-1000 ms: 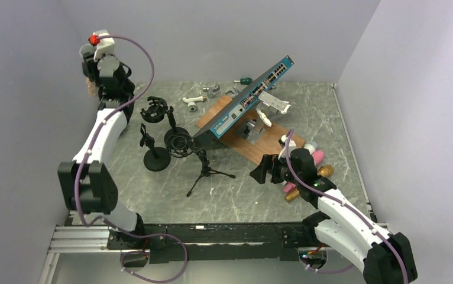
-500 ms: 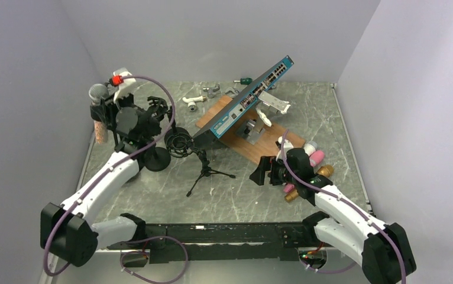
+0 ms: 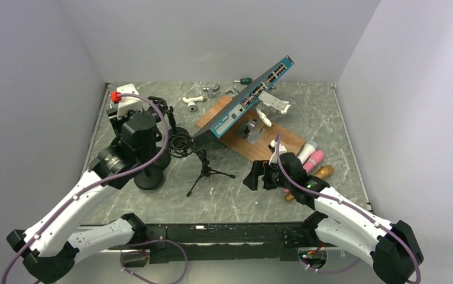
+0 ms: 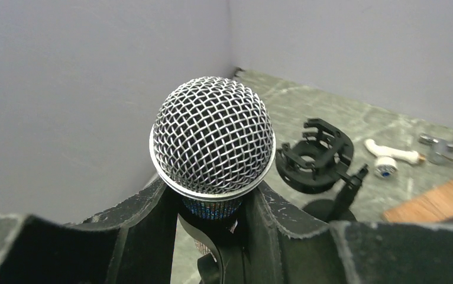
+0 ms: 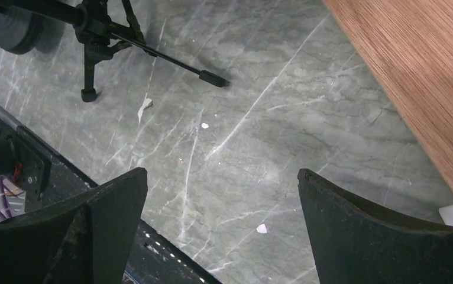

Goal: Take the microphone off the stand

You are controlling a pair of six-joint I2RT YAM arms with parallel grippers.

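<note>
My left gripper draws back toward the black round-base stand next, tipping downward, and releases the microphone there. A black clip still cradles the microphone below its head.
My left gripper point(image 4: 212, 198) is shut on the microphone point(image 4: 212, 133), just below its silver mesh head. The head points toward the wrist camera. In the top view the left wrist point(image 3: 134, 127) hangs over the table's left side and hides the microphone and the fingers. A black round-base stand point(image 3: 150, 177) sits just below it. A black shock-mount stand point(image 4: 316, 160) is to the right of the microphone. My right gripper point(image 3: 253, 177) is open and empty above bare table, and it also shows in the right wrist view point(image 5: 219, 173).
A black tripod stand point(image 3: 203, 168) stands mid-table, also in the right wrist view point(image 5: 103, 35). A wooden board point(image 3: 253, 139) carries a tilted blue network switch point(image 3: 251, 97). Pink and gold microphones point(image 3: 314, 160) lie by the right arm. Small white fittings point(image 3: 194, 102) lie at the back. The left wall is close.
The left arm has swung away from the left wall, carrying the microphone to the front and right, nearly level, over the stands. The right gripper has shifted slightly left.
</note>
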